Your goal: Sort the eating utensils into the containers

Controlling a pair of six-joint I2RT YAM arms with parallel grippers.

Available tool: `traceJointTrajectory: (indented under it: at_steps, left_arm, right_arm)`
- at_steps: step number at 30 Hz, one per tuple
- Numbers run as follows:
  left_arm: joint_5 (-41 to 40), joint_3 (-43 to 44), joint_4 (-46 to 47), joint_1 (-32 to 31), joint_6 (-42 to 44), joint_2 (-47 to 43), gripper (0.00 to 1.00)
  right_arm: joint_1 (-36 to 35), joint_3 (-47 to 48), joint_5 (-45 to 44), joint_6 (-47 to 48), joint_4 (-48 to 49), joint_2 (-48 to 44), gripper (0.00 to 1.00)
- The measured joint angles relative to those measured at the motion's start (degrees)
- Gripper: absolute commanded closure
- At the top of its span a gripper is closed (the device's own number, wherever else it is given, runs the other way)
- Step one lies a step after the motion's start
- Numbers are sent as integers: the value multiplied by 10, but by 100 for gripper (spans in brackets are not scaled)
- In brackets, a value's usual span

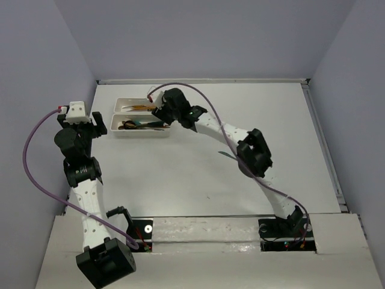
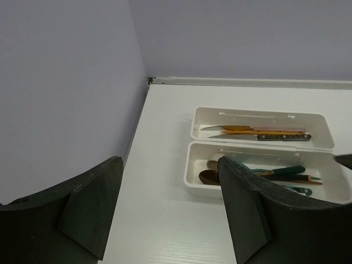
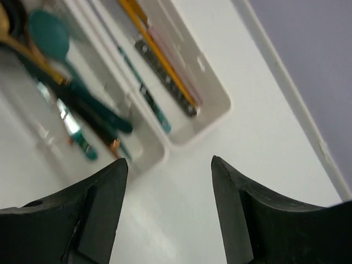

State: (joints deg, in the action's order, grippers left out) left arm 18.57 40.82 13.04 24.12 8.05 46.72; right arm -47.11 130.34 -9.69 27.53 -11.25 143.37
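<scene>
The thin dark piece is outside the containers, so next my right gripper needs to move back, to the right in the top view, and then go down to it.
Two white containers lie side by side at the table's far left. The far container [image 1: 118, 103] [image 2: 258, 113] holds knives, among them an orange one [image 3: 159, 55] and a dark-handled one [image 2: 283, 137]. The near container [image 1: 117, 130] [image 2: 190, 176] holds spoons, teal [image 3: 49, 33] and brown [image 2: 208, 176] ones among them. My right gripper [image 1: 163, 113] [image 3: 169, 162] hovers over the containers' right ends, open with nothing between its fingers. My left gripper [image 1: 91, 123] [image 2: 168, 162] is held left of the containers, open and empty, pointing past them toward the far wall.
The side wall [image 2: 66, 99] rises close on the left of my left gripper. A raised ledge [image 2: 247, 81] runs along the table's far edge. A thin dark strip [image 1: 227, 156] pokes out beside the right arm's elbow; I cannot tell what it is.
</scene>
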Motion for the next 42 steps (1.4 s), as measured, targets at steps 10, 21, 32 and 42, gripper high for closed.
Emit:
traceJointTrajectory:
  at_steps: [10, 21, 32, 42]
  left_arm:
    - [17, 0, 0, 0, 0, -1, 19]
    - [39, 0, 0, 0, 0, -5, 19]
    - [44, 0, 0, 0, 0, -5, 19]
    - [45, 0, 0, 0, 0, -5, 18]
  right_arm:
    - [114, -347, 51, -174, -216, -453, 1]
    - [157, -554, 48, -233, -357, -413, 8]
    - [156, -600, 36, -233, -352, -385, 20]
    - [156, -604, 38, -222, -344, -371, 64]
